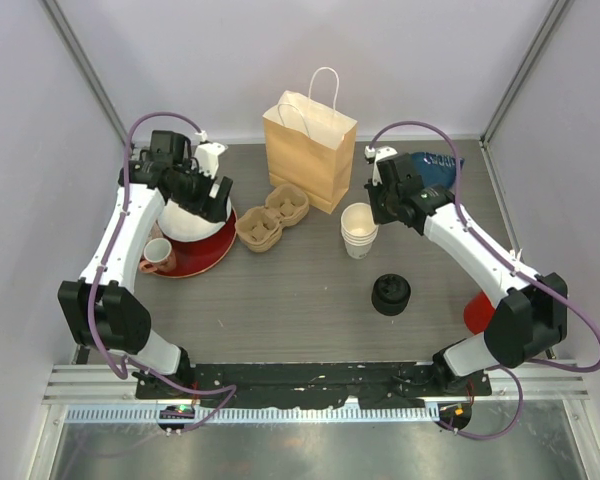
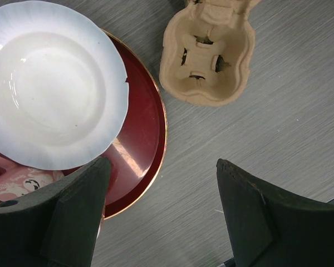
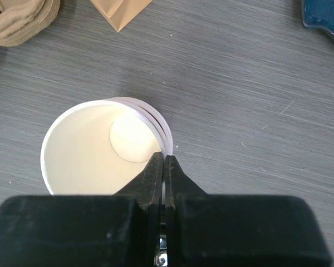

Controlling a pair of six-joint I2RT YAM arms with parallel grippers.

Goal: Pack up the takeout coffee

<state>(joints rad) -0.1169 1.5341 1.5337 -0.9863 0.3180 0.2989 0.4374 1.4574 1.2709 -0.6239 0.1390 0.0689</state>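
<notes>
My right gripper will next lift the stack's top cup, then lower it back toward the carrier's near side onto empty table.
Several white paper cups stand nested in one stack, mid-table right, with no lids on them; the top cup is empty. My right gripper is shut on the near rim of the top cup, one finger inside the wall and one outside. A stack of black lids sits on the table in front of the cups. My left gripper is open and empty, above bare table between the red plate and the cardboard cup carrier, which also shows in the left wrist view.
A brown paper bag stands upright at the back. A red plate at left holds a white plate and a pink mug. A blue object lies at the back right, and an orange-red object by the right arm.
</notes>
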